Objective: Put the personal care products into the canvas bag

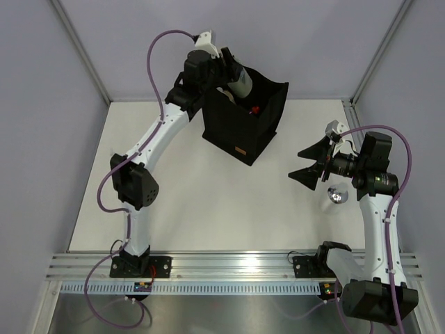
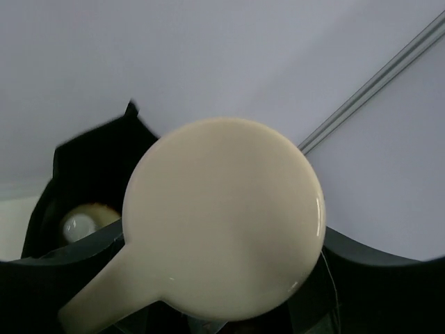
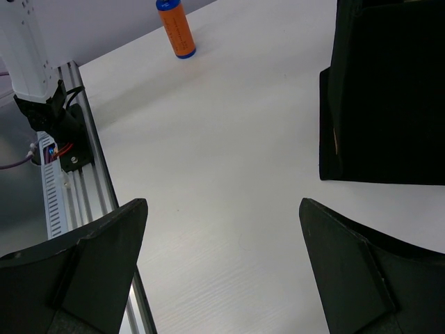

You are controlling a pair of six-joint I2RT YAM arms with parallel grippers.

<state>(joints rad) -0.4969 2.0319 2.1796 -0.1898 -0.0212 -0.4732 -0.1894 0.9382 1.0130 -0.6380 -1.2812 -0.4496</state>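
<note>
The left gripper brings the grey bottle down into the bag's opening beside the beige bottle next, since the grey bottle still hangs at the bag's rim.
My left gripper [image 1: 229,75] is shut on the grey bottle with a beige cap [image 1: 241,81] and holds it over the back left rim of the black canvas bag [image 1: 245,129]. In the left wrist view the beige cap [image 2: 222,216] fills the frame, with the bag [image 2: 83,167] behind it and a beige bottle [image 2: 80,224] inside. Something red [image 1: 254,109] lies in the bag. My right gripper [image 1: 297,165] [image 3: 222,209] is open and empty above the table, right of the bag. A small thing with a round, shiny silver top stands under the right arm. An orange bottle with a blue cap [image 3: 175,28] stands far left.
The bag [image 3: 386,90] stands tilted at the back centre, its tan label [image 1: 240,151] facing front. The left arm's base [image 3: 28,49] and the slotted rail [image 1: 229,268] lie along the near edge. Grey walls close in the table.
</note>
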